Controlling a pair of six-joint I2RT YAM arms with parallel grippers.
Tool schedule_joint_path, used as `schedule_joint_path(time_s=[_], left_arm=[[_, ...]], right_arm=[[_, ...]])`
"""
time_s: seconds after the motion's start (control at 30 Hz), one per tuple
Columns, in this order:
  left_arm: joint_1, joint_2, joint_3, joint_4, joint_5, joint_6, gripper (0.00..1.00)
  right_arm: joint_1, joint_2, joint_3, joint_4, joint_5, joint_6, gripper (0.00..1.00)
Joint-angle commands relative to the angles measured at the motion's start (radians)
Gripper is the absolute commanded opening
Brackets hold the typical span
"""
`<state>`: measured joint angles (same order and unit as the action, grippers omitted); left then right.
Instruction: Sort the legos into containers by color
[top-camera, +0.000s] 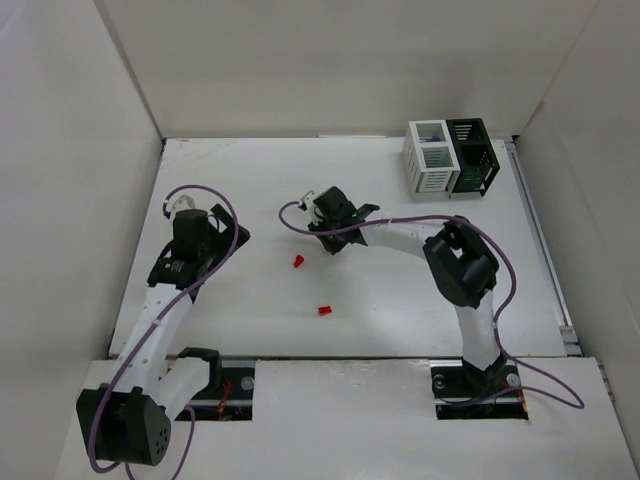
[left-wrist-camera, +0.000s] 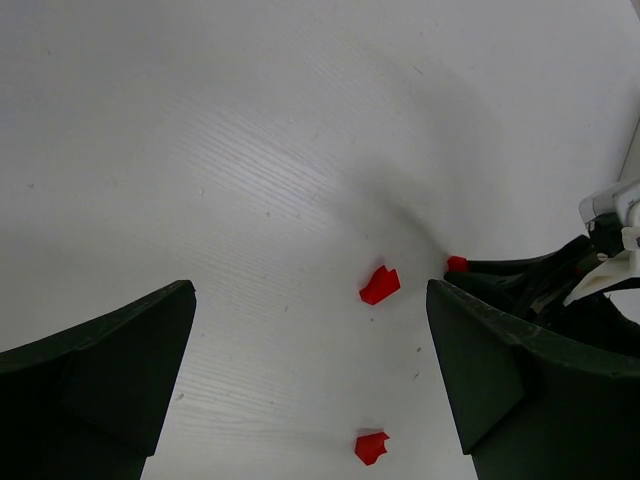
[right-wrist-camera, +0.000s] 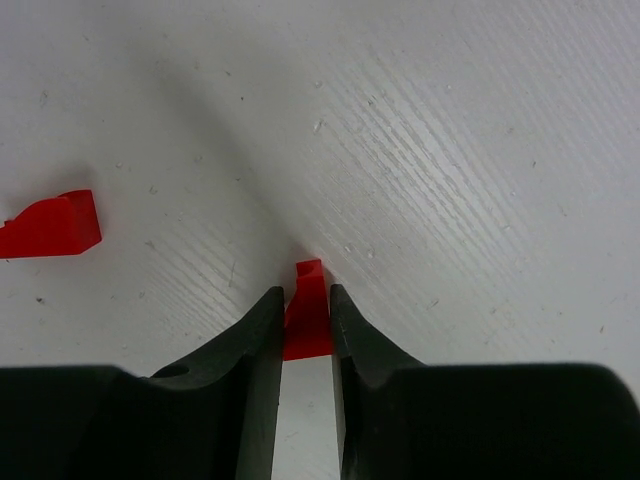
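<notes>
My right gripper is to rise outward next, to the right in the top view, over the container's sides and let go, because the black container's far section (top-camera: 467, 131) is that way.
My right gripper (right-wrist-camera: 305, 294) is shut on a small red lego (right-wrist-camera: 308, 320) that stands on the white table, pinched between both fingertips. A second red lego (right-wrist-camera: 52, 225) lies to its left. In the top view the right gripper (top-camera: 322, 242) reaches to mid-table, with one loose red lego (top-camera: 297, 262) just below-left of it and another (top-camera: 324, 310) nearer the arms. My left gripper (left-wrist-camera: 310, 292) is open and holds nothing; it hovers at the left (top-camera: 205, 255), apart from the red legos (left-wrist-camera: 380, 285) (left-wrist-camera: 371, 446). The white container (top-camera: 428, 158) and black container (top-camera: 473, 155) stand joined at the back right.
White walls enclose the table (top-camera: 400, 300) on the left, back and right. The right arm's purple cable (top-camera: 400, 222) loops over the table between its gripper and elbow. In the left wrist view the right gripper's fingertips (left-wrist-camera: 520, 275) show at the right edge.
</notes>
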<state>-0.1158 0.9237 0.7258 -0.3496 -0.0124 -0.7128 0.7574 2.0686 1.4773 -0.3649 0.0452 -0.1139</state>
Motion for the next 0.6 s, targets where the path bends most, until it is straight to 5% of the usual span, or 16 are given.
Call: schedule_joint_path(time_s=[0.0, 0.33, 0.57], left_arm=[[0.007, 0.006, 0.000, 0.012, -0.015, 0.010, 1.00], [0.016, 0.257, 0.145, 0.124, 0.015, 0.059, 1.00], [0.025, 0.477, 0.302, 0.167, 0.048, 0.092, 1.00]], right_arm=[[-0.029, -0.070, 0.000, 0.027, 0.002, 0.030, 0.18], [-0.283, -0.225, 0.078, -0.014, -0.053, 0.042, 0.15], [-0.591, -0.088, 0.414, -0.116, -0.002, 0.023, 0.15]])
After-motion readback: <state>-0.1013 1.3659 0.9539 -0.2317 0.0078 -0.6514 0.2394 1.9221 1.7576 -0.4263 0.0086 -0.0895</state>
